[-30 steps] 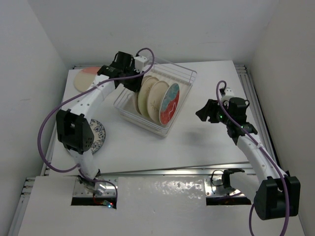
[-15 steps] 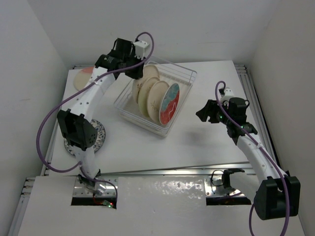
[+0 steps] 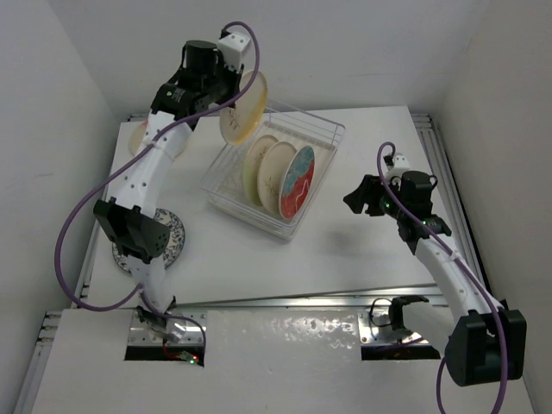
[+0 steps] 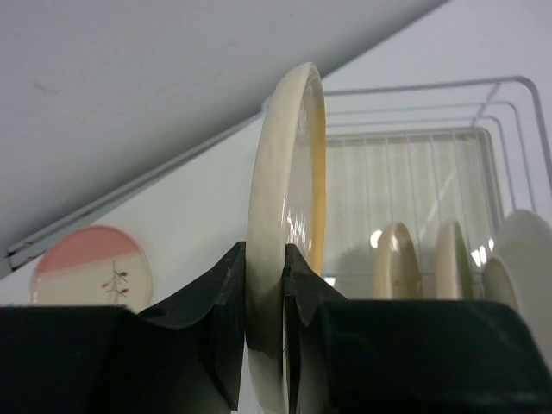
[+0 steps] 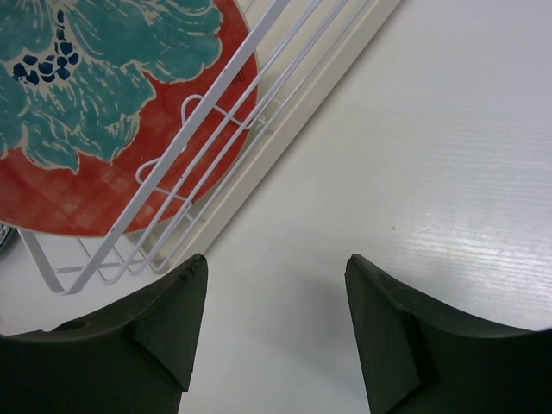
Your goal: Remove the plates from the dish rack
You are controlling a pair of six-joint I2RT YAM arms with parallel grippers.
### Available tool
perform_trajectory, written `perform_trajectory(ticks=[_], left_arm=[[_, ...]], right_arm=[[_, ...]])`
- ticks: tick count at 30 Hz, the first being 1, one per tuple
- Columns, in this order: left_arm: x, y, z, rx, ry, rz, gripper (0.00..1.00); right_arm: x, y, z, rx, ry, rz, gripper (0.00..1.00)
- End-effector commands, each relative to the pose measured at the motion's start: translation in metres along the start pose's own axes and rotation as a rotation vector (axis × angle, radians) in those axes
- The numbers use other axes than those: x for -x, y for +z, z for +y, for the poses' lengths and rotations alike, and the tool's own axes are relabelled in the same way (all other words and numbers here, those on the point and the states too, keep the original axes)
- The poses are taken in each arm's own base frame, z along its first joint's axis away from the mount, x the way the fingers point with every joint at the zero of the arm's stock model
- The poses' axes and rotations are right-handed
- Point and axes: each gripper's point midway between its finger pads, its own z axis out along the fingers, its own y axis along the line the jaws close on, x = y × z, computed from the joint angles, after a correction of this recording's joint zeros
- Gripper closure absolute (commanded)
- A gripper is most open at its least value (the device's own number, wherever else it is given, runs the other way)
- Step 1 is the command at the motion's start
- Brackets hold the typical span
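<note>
My left gripper is about to go to the left in the top view and down over the flat-lying cream plate to let go, since the top of the plate is bare.
My left gripper is shut on the rim of a cream plate and holds it upright in the air, above the back left corner of the dish rack. Three plates stand in the rack: a pale one, a cream one and a red-and-teal one. My right gripper hovers over the table just right of the rack, open, with nothing between its fingers.
A cream plate with an orange patch lies flat at the back left of the table. A blue floral plate lies at the left, partly under my left arm. White walls stand close on the left, back and right.
My left gripper has risen up and back with the cream plate, lifting it out of the rack's rear slot. The right arm has not moved.
</note>
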Motion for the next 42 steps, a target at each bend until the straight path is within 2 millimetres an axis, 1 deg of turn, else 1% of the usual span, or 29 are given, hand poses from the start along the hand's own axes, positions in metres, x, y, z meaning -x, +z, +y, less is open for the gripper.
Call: perform_trajectory(ticks=[1, 2, 4, 6, 7, 8, 9, 10, 11, 12, 13, 14, 15, 16, 17, 18, 19, 21, 23, 24, 25, 26, 27, 28, 30, 33, 34, 38, 42], left_arm=[[0.114, -0.057, 0.085, 0.256, -0.018, -0.396, 1.00], [0.112, -0.063, 0.115, 0.308, -0.055, -0.411, 1.00], [0.116, -0.067, 0.143, 0.345, -0.088, -0.455, 1.00], [0.097, -0.069, 0.185, 0.389, -0.158, -0.444, 1.00], [0.090, -0.064, 0.187, 0.367, -0.177, -0.435, 1.00], [0.067, -0.055, 0.202, 0.374, -0.210, -0.397, 1.00], [0.054, -0.050, 0.211, 0.375, -0.239, -0.376, 1.00], [0.035, -0.052, 0.231, 0.385, -0.293, -0.358, 1.00], [0.011, -0.042, 0.241, 0.380, -0.324, -0.322, 1.00], [-0.004, -0.036, 0.249, 0.355, -0.361, -0.307, 1.00], [-0.022, -0.041, 0.275, 0.383, -0.424, -0.301, 1.00], [-0.029, -0.040, 0.286, 0.379, -0.447, -0.306, 1.00], [-0.047, -0.028, 0.295, 0.348, -0.477, -0.283, 1.00], [-0.058, -0.028, 0.310, 0.351, -0.507, -0.280, 1.00], [-0.060, -0.025, 0.314, 0.327, -0.501, -0.286, 1.00], [-0.077, -0.012, 0.317, 0.284, -0.521, -0.264, 1.00], [-0.082, -0.007, 0.318, 0.262, -0.527, -0.262, 1.00], [-0.094, 0.010, 0.314, 0.179, -0.546, -0.270, 1.00], [-0.099, 0.022, 0.315, 0.139, -0.553, -0.298, 1.00], [-0.095, 0.024, 0.318, 0.128, -0.562, -0.333, 1.00], [-0.102, 0.031, 0.320, 0.119, -0.579, -0.336, 1.00], [-0.104, 0.033, 0.323, 0.109, -0.617, -0.348, 1.00], [-0.098, 0.034, 0.329, 0.107, -0.606, -0.392, 1.00], [-0.108, 0.041, 0.333, 0.106, -0.631, -0.390, 1.00], [-0.115, 0.043, 0.341, 0.105, -0.653, -0.405, 1.00], [-0.140, 0.053, 0.352, 0.132, -0.695, -0.395, 1.00], [-0.149, 0.056, 0.355, 0.136, -0.713, -0.390, 1.00], [-0.171, 0.061, 0.358, 0.139, -0.780, -0.379, 1.00], [-0.193, 0.065, 0.352, 0.136, -0.824, -0.358, 1.00]], right_arm=[[0.022, -0.002, 0.011, 0.032, -0.027, -0.061, 0.36], [0.022, -0.002, 0.011, 0.034, -0.023, -0.062, 0.36], [0.022, -0.001, 0.013, 0.043, -0.009, -0.066, 0.36], [0.021, 0.001, 0.014, 0.052, 0.013, -0.069, 0.36], [0.019, 0.001, 0.014, 0.055, 0.022, -0.067, 0.36], [0.022, 0.003, 0.015, 0.063, 0.022, -0.082, 0.36], [0.024, 0.003, 0.017, 0.070, 0.031, -0.088, 0.37], [0.026, 0.004, 0.017, 0.071, 0.035, -0.089, 0.36], [0.029, 0.006, 0.018, 0.071, 0.044, -0.090, 0.37], [0.032, 0.006, 0.019, 0.073, 0.047, -0.094, 0.37], [0.033, 0.007, 0.019, 0.072, 0.049, -0.096, 0.37], [0.038, 0.008, 0.021, 0.078, 0.054, -0.103, 0.36], [0.040, 0.009, 0.022, 0.081, 0.054, -0.107, 0.37], [0.042, 0.010, 0.022, 0.082, 0.056, -0.110, 0.37], [0.043, 0.012, 0.024, 0.087, 0.054, -0.110, 0.37], [0.045, 0.014, 0.026, 0.094, 0.054, -0.108, 0.37], [0.046, 0.015, 0.028, 0.097, 0.053, -0.106, 0.37], [0.046, 0.020, 0.032, 0.107, 0.046, -0.091, 0.37], [0.046, 0.022, 0.037, 0.109, 0.053, -0.083, 0.37], [0.044, 0.024, 0.035, 0.098, 0.059, -0.075, 0.37], [0.043, 0.025, 0.040, 0.102, 0.062, -0.067, 0.37], [0.042, 0.027, 0.040, 0.099, 0.061, -0.060, 0.37], [0.041, 0.028, 0.042, 0.097, 0.058, -0.054, 0.37], [0.041, 0.029, 0.046, 0.092, 0.053, -0.046, 0.37], [0.040, 0.032, 0.048, 0.084, 0.043, -0.035, 0.37], [0.035, 0.036, 0.053, 0.069, 0.034, -0.003, 0.37], [0.039, 0.037, 0.057, 0.072, 0.035, -0.007, 0.37], [0.043, 0.042, 0.067, 0.087, 0.017, 0.002, 0.37], [0.049, 0.046, 0.074, 0.093, -0.003, 0.013, 0.37]])
